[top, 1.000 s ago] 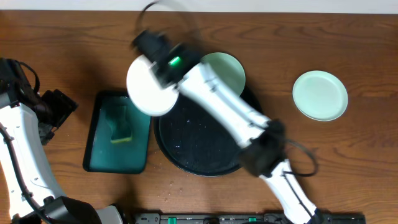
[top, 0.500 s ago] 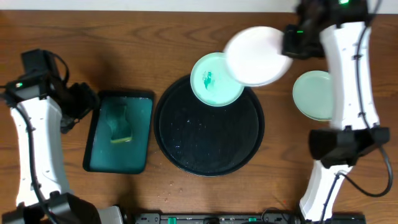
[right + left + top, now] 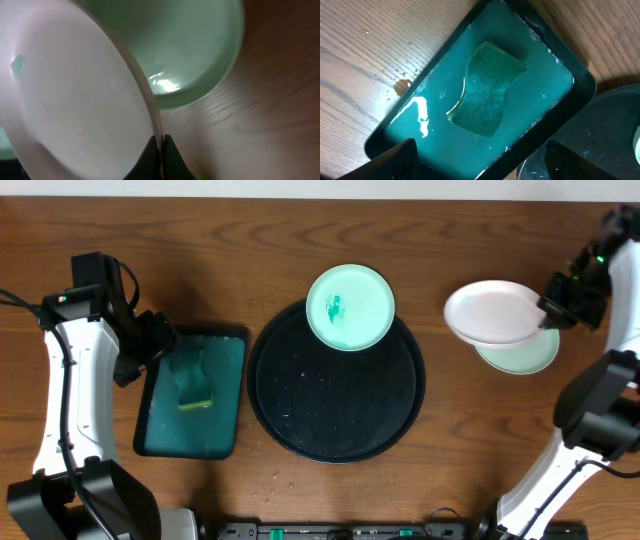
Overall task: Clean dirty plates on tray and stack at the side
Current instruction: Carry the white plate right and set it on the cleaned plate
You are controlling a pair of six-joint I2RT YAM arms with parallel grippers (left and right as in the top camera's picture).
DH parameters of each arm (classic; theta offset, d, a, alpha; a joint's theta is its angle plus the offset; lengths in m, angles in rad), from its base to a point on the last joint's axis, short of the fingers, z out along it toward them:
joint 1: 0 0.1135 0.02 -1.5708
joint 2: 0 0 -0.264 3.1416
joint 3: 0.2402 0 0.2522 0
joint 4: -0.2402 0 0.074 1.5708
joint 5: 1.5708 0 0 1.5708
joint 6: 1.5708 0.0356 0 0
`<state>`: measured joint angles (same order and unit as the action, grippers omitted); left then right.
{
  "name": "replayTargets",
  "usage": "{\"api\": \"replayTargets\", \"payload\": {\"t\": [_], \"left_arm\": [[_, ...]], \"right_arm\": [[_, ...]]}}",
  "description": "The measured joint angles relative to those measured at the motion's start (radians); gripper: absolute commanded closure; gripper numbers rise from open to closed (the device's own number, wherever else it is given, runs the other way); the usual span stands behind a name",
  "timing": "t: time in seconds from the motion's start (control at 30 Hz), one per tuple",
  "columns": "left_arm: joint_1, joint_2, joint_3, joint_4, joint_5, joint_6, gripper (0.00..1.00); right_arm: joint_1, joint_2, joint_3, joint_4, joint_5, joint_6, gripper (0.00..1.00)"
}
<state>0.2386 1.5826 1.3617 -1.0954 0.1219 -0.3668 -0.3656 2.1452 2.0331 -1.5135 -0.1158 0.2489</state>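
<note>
The white plate [image 3: 495, 312] sticks out over the mint-green plate's edge, so the right gripper will pull back first and then lower the white plate onto the mint-green one.
My right gripper [image 3: 548, 318] is shut on the rim of a white plate [image 3: 495, 312], carrying it just above a mint-green plate [image 3: 528, 356] that lies on the wood at the right. In the right wrist view the white plate [image 3: 70, 95] fills the left, pinched by my right gripper [image 3: 161, 155], with the mint-green plate [image 3: 180, 45] behind it. Another mint-green plate [image 3: 349, 307] with a teal smear rests on the far rim of the round black tray [image 3: 335, 415]. My left gripper [image 3: 150, 345] stands open over the teal tray's left edge, its fingers [image 3: 395, 160] holding nothing.
A teal rectangular tray [image 3: 192, 392] of green liquid lies left of the black tray, with a green sponge [image 3: 487, 90] in it. A few drops mark the wood [image 3: 402, 86] beside the teal tray. Arm bases stand along the near edge.
My right arm has swung the white plate from the left of the black tray across to the right side, over the mint-green plate. My left arm has moved in over the teal tray.
</note>
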Motion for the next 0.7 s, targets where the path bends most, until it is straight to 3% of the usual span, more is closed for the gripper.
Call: {"api": "replayTargets", "payload": {"t": [0.4,0.7], "left_arm": [[0.0,0.0,0.0,0.0,0.0,0.001,0.19],[0.0,0.0,0.0,0.0,0.0,0.001,0.19]], "right_arm": [[-0.226,0.001,-0.29,0.255,-0.02,0.014,0.98],[-0.206,0.001,-0.333,0.322,-0.191,-0.048,0.75]]}}
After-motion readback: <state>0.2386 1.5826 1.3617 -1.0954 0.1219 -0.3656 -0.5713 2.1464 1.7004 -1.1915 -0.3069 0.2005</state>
